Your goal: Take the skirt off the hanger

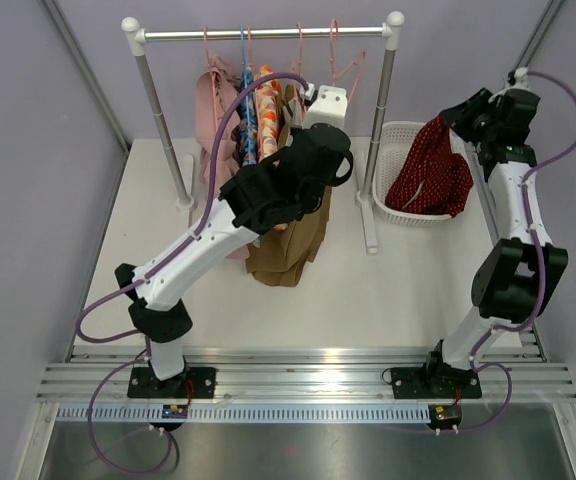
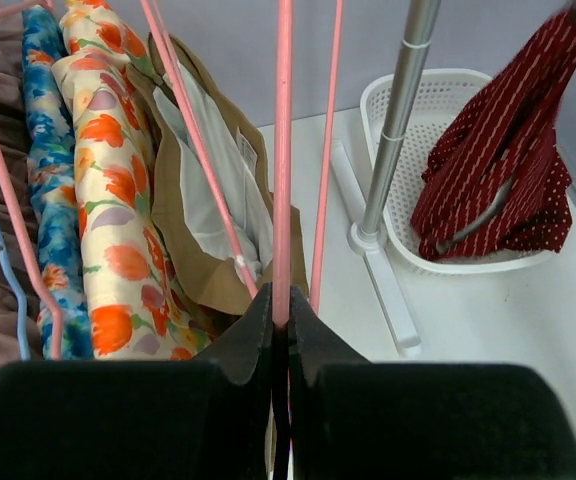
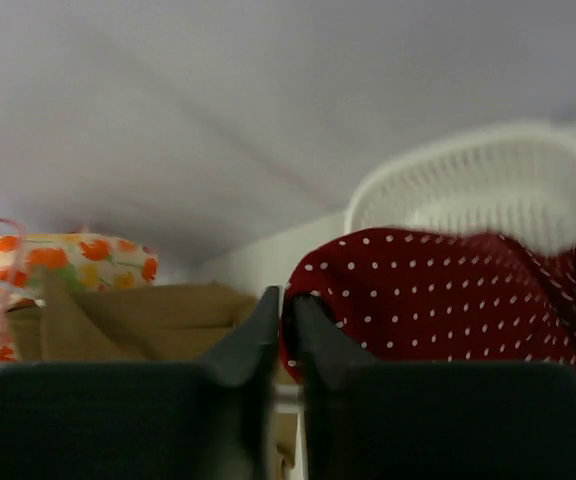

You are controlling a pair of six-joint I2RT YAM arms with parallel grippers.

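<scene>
The pink hanger [image 1: 343,65] is bare. Next, my left gripper shifts it toward the rack post, away from the tan skirt, then opens.
A dark red dotted skirt [image 1: 430,170] hangs from my right gripper [image 1: 456,122] and drapes down into the white basket [image 1: 393,135]. In the right wrist view the right gripper [image 3: 286,305] is shut on the edge of the skirt [image 3: 448,290]. My left gripper [image 2: 280,310] is shut on a thin wire of a bare pink hanger [image 2: 283,150] that hangs on the rack. In the top view the left gripper [image 1: 308,100] is up among the hanging clothes, by the hanger [image 1: 343,65]. The skirt [image 2: 498,160] is off the hanger.
The rack rail [image 1: 268,33] carries a tan skirt [image 1: 288,245], a floral orange garment [image 2: 108,180], a blue floral one [image 2: 43,150] and a mauve one [image 1: 211,105]. The rack post [image 1: 380,110] stands between hangers and basket.
</scene>
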